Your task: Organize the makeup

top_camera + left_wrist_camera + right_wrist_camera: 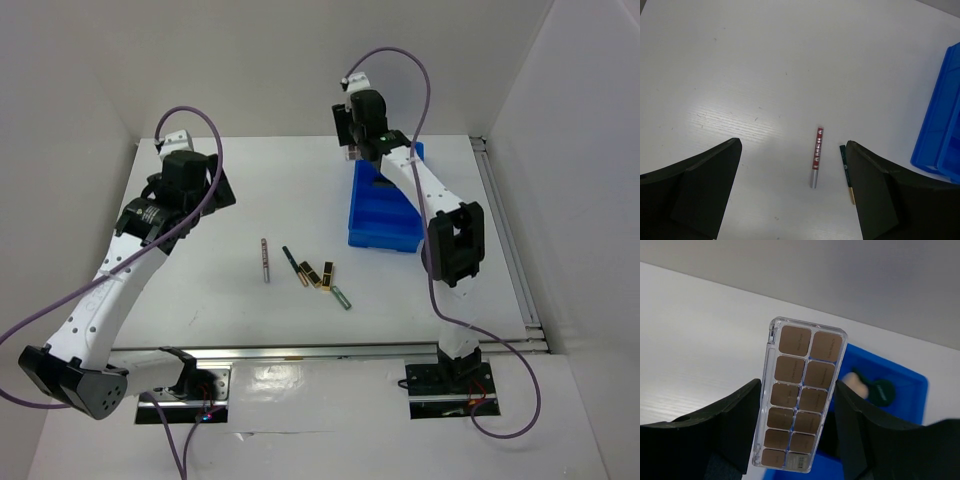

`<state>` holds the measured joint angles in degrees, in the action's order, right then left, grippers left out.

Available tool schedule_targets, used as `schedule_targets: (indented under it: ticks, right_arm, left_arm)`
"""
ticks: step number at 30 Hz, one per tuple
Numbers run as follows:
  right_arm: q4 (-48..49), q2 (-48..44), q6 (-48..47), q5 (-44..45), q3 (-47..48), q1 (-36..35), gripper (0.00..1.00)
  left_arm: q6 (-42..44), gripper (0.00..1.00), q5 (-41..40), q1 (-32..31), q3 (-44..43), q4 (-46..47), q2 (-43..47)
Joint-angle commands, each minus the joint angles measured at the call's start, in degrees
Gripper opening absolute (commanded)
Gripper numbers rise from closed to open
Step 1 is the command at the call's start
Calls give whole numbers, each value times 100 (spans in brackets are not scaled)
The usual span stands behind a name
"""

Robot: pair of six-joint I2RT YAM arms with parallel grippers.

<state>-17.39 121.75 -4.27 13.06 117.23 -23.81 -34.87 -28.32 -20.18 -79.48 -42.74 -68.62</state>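
I next need to move my right gripper down and to the right in the top view to release the palette (801, 392), as the bin's middle section lies below on that side.
My right gripper (797, 426) is shut on the tan palette (801, 392), a clear case of brown squares held upright between both fingers. It hangs above the far end of the blue bin (914, 390), where a peach sponge (856, 382) and a dark green pad (883, 391) lie. My left gripper (794, 192) stands open and empty above the table. Below it lie a red-and-silver pencil (816, 156) and a dark green pencil (844, 164). From above I see both pencils (265, 260), two black-gold lipsticks (317, 273) and a green tube (343, 296) in the table's middle.
The blue bin (385, 215) sits at the back right of the table, under the right arm. White walls enclose the table on three sides. A metal rail (330, 350) runs along the near edge by the arm bases.
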Motion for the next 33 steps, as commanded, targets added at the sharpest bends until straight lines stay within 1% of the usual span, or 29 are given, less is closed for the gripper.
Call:
schedule_targets:
  ticks: [1,2,3,5,6,9,12,16,19,23,26,29,33]
  right_arm:
    - [1183,-293,-1091,819,-612,-9,50]
    - [1403,-293,-1563,986,-761,-9,50]
    - [1796,-240,-1785,1319,-1015,-9,49]
    - [2159,-170,-2303,1558,-1245,-9,49]
    - [2535,-117,-2428,1768,-1507,-9,49]
    - [3161,-178,-2753,1901,-2123,43,49]
    - [3321,-231,-2807,1902,-2353,193,49]
    - [3846,-397,-2807,1902,-2976,456,49]
    - [4155,-398,-2913,1954,-3275,605,49]
    - [4961,-258,-3307,2095,-3460,676,49]
    - [5043,-126,-3360,2095,-3461,738,49]
    - [5175,-126,-3361,2095,-3619,738,49]
    - [5123,-231,-3238,2034,-3751,738,49]
  left_arm:
    - [-11,99,-43,-12,-50,214,69]
    - [-11,99,-42,-12,-50,214,68]
    - [-11,99,-42,-12,-50,214,68]
    - [-11,99,-42,-12,-50,214,68]
    - [-11,99,-42,-12,-50,161,68]
    - [-11,99,-103,-12,-50,161,68]
    - [-11,99,-104,-12,-50,99,68]
    - [-11,99,-104,-12,-50,99,68]
    - [-64,99,-104,-12,-50,99,7]
    - [-64,99,19,-12,-173,99,-221]
    - [-64,99,19,-12,-304,47,-284]
    - [-116,99,19,-12,-305,47,-284]
    - [-116,99,19,-12,-252,47,-284]
